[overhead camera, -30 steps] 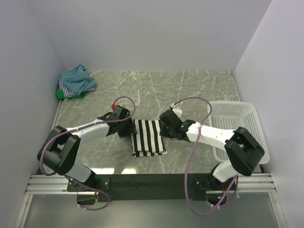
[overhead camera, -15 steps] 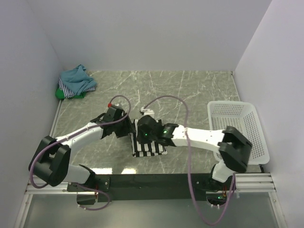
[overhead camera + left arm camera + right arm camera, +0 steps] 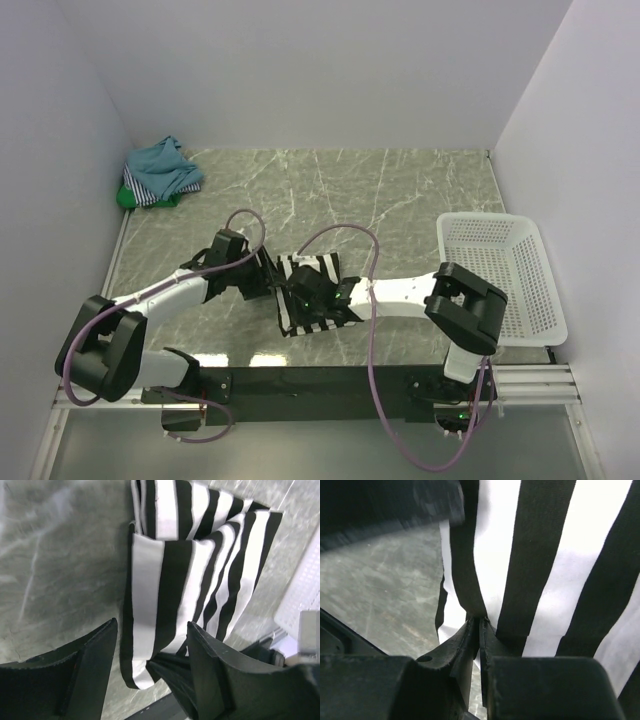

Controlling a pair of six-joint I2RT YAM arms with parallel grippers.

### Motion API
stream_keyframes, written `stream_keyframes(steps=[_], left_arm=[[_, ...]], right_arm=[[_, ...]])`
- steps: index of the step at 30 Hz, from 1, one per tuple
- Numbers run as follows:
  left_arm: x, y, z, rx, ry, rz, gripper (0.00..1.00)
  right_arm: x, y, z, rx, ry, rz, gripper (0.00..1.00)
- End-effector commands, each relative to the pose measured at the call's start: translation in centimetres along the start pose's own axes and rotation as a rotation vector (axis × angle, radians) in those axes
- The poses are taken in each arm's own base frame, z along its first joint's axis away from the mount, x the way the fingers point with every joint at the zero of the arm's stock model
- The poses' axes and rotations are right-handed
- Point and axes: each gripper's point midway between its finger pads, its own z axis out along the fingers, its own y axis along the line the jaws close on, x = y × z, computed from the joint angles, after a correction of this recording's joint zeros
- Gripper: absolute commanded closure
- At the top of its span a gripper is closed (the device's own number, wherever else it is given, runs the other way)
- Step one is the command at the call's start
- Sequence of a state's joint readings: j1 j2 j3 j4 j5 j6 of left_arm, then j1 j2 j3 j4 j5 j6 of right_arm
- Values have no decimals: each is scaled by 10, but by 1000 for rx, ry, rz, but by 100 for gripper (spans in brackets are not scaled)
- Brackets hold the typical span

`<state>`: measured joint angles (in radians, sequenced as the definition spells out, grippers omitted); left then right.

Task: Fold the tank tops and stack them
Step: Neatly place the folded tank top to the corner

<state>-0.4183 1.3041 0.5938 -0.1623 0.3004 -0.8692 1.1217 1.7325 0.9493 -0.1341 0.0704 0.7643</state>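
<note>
The left gripper's open fingers frame the tank top's folded edge [image 3: 283, 296] [image 3: 141, 635], so the gripper will move down and to the right in the top view onto that edge and close.
The black-and-white striped tank top [image 3: 322, 272] lies folded on the table near the front middle. My right gripper [image 3: 298, 292] reaches across it from the right and is shut on its near-left edge; in the right wrist view the jaws [image 3: 480, 622] pinch a fold of striped cloth [image 3: 545, 555]. My left gripper [image 3: 262, 281] is open just left of the top. In the left wrist view its fingers [image 3: 90, 665] frame the top's corner [image 3: 165, 580] without touching it, and the right gripper's dark fingertips [image 3: 175, 677] show there. Teal, thin-striped and green tops [image 3: 160, 172] lie piled at the far left.
A white lattice basket [image 3: 500, 275] stands at the right edge of the table. The side walls are close to the pile and the basket. The right arm's cable [image 3: 345, 235] loops over the middle of the table.
My right gripper has swept from the right side of the striped top across to its left edge. My left gripper has backed off slightly to the left.
</note>
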Motion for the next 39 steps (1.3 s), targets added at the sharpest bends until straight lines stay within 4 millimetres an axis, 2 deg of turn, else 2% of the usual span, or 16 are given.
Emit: stream_keyframes(steps=[1,5,11,18,25,31,34,35,39], left_arm=[[12,-3,1,64,42,0,36],[19,7,2,32,55,-4,35],[24,16,5,23,53,-10,33],[38,33,29,-7,94,-50,32],[44,43,38,-46,109,-73,35],[41,42,42,-88,97,-45,47],[38,38,48,-109,94,-20,57],[41,45,50,-147,106,-16,60],[36,40,58,-189,107,9,81]], right_arm=[[13,6,5,-50,21,35,85],[8,10,1,-65,0,38,85],[-12,18,-7,-120,-38,55,85],[-12,24,-13,-236,-2,88,85],[-12,21,-17,-312,12,127,85],[-14,19,-17,-340,15,141,85],[-16,19,-17,-342,14,135,84],[-16,19,-18,-340,16,132,82],[-24,21,-22,-337,1,110,75]])
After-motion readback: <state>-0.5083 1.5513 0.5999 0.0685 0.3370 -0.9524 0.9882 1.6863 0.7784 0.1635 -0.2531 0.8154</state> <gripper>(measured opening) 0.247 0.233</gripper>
